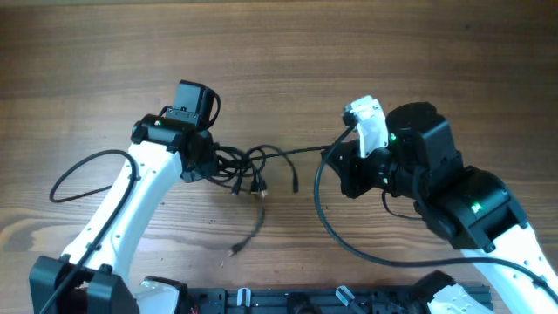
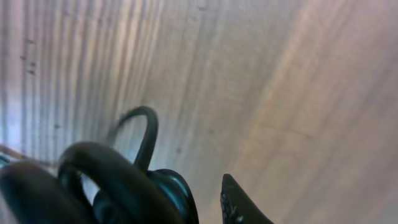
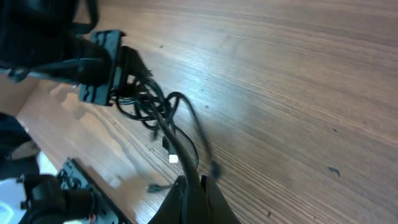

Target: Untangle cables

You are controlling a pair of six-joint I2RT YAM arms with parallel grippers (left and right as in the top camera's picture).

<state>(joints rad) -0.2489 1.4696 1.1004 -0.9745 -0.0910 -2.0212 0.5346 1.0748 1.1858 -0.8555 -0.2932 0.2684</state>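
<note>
My right gripper holds the piece of cable and has open wood outward of it and to its right in the overhead view, so next it should pull the cable there and let it go.
The cables [image 1: 248, 164] lie as a tangled knot of thin black cords in the middle of the wooden table, with plug ends trailing toward the front [image 1: 235, 250]. My left gripper [image 1: 202, 164] sits at the knot's left end. In the blurred left wrist view, cable loops [image 2: 124, 171] crowd one side of it. Its jaws [image 2: 205, 186] are shut, and bare wood shows beside the one visible finger [image 2: 239, 205]. My right gripper [image 1: 334, 157] is shut on one strand [image 3: 168, 134] that runs from the knot [image 3: 146, 99] into its fingertips [image 3: 192, 177].
Thick black arm wires loop over the table at the left [image 1: 78, 170] and at the front right [image 1: 349, 240]. A black rail [image 1: 288, 301] lines the front edge. Open wood stretches behind both arms.
</note>
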